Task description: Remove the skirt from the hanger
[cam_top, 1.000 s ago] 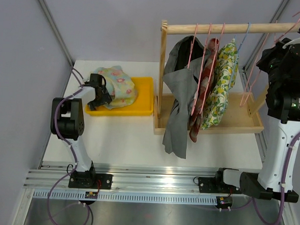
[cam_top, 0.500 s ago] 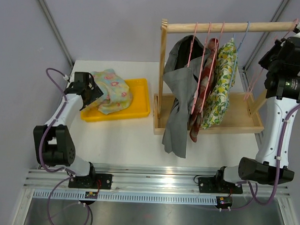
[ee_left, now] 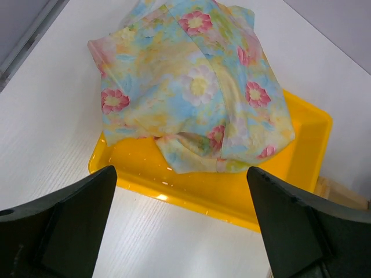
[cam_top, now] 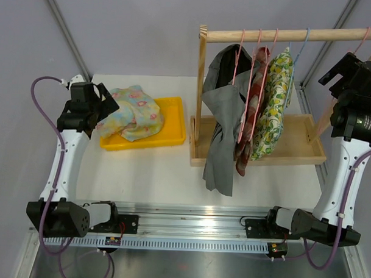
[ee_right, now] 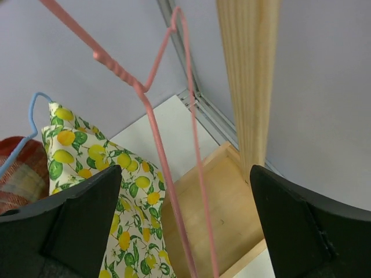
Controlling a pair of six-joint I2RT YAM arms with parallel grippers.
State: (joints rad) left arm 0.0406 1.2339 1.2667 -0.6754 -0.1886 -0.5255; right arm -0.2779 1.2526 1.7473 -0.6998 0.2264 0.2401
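The pink hanger [ee_right: 156,139] is bare, so my right gripper will next swing to its left in the top view onto the blue hanger's near wire.
The skirt [cam_top: 133,111], pastel with pink flowers, lies bunched in the yellow tray [cam_top: 174,123] at the back left. My left gripper [cam_top: 107,103] hovers open just left of it. In the left wrist view the skirt [ee_left: 191,87] and tray [ee_left: 232,194] lie beyond the wide-apart fingers of the left gripper [ee_left: 182,231], which hold nothing. The bare pink hanger [ee_right: 156,139] hangs between the spread fingers of my open right gripper [ee_right: 185,231], untouched. From above only the hanger's hook [cam_top: 363,39] shows on the rail, beside the right gripper [cam_top: 343,68].
A wooden rack with a round rail [cam_top: 286,35] and a boxed base [cam_top: 295,143] stands at the right. On it hang a grey garment [cam_top: 223,116], a red plaid one [cam_top: 253,98] and a lemon-print one [cam_top: 273,99]. The rack's upright post [ee_right: 249,75] is close to the right fingers.
The left gripper opened off the skirt and drew back to the left and up. The right gripper opened, letting go of the pink hanger, and dropped slightly below the rail.
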